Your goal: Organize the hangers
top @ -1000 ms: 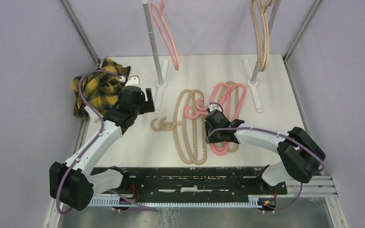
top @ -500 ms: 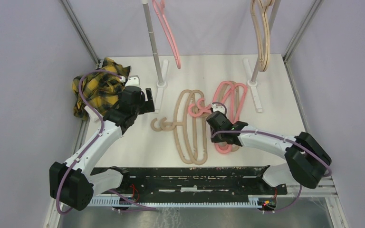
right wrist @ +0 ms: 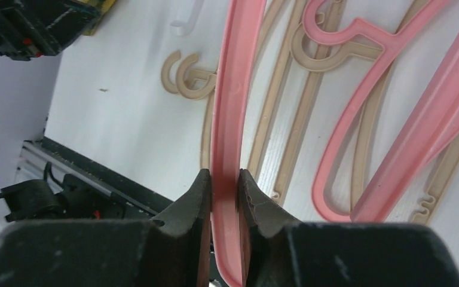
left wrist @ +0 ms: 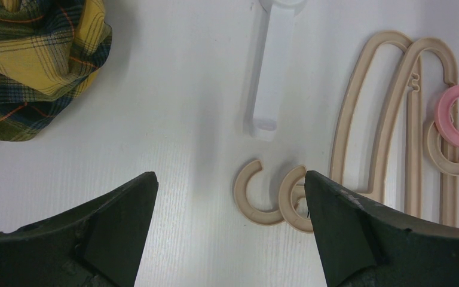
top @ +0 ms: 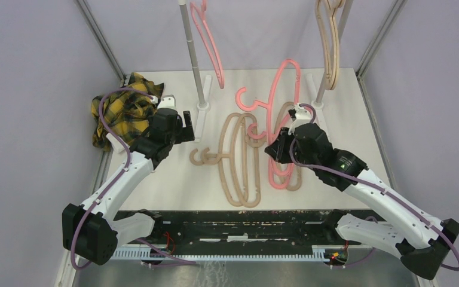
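The hanging pink hanger is above and outward of the robot's right gripper, so next that gripper should raise this hanger outward to the rack and let go of it beside its color match.
My right gripper (top: 279, 147) (right wrist: 223, 185) is shut on the bar of a salmon pink hanger (top: 275, 95) (right wrist: 233, 89) and holds it tilted up off the table, hook to the left. A second pink hanger (top: 282, 177) (right wrist: 442, 107) lies on the table below it, over beige hangers (top: 239, 164) (right wrist: 299, 113). My left gripper (top: 185, 125) (left wrist: 230, 185) is open and empty, above the two beige hooks (left wrist: 257, 200). One pink hanger (top: 210, 45) hangs on the left of the rack, and beige hangers (top: 330, 48) hang on the right.
A yellow-black plaid cloth (top: 122, 110) (left wrist: 42, 54) lies bunched at the table's left edge. Two rack posts (top: 191, 54) stand at the back on white feet (left wrist: 269, 78). Metal frame struts run along both sides. A black rail crosses the near edge (top: 227, 221).
My right gripper has lifted a pink hanger up off the pile. The left arm has not moved.
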Robot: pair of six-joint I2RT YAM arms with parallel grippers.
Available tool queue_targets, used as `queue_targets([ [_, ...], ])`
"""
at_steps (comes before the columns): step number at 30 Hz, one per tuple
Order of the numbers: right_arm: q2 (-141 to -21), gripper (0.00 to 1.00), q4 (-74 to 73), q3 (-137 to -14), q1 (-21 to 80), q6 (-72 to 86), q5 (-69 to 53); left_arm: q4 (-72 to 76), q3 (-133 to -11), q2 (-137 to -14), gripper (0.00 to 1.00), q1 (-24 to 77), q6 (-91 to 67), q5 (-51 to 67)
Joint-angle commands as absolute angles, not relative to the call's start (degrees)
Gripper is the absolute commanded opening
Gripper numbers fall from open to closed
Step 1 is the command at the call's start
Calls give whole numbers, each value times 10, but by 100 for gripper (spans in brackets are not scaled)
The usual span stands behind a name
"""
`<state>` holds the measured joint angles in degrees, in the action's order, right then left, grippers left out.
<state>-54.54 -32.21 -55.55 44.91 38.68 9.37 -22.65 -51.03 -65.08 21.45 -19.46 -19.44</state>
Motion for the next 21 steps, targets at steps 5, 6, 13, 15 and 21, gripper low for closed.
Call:
queue_targets([
  [5,-573,1,-267,-644,418,430,-22,-223,-542,-638,100,211,-170,-207],
  [6,-581,1,-256,-657,412,432,-33,-222,-544,-637,100,211,-170,-207],
  [13,-659,1,-196,-766,379,447,-95,-223,-547,-631,99,211,-168,-205],
  [15,-688,1,-169,-789,372,465,-118,-225,-549,-628,99,211,-166,-207],
  [21,-755,1,-104,-852,354,505,-157,-226,-545,-620,99,211,-159,-217],
])
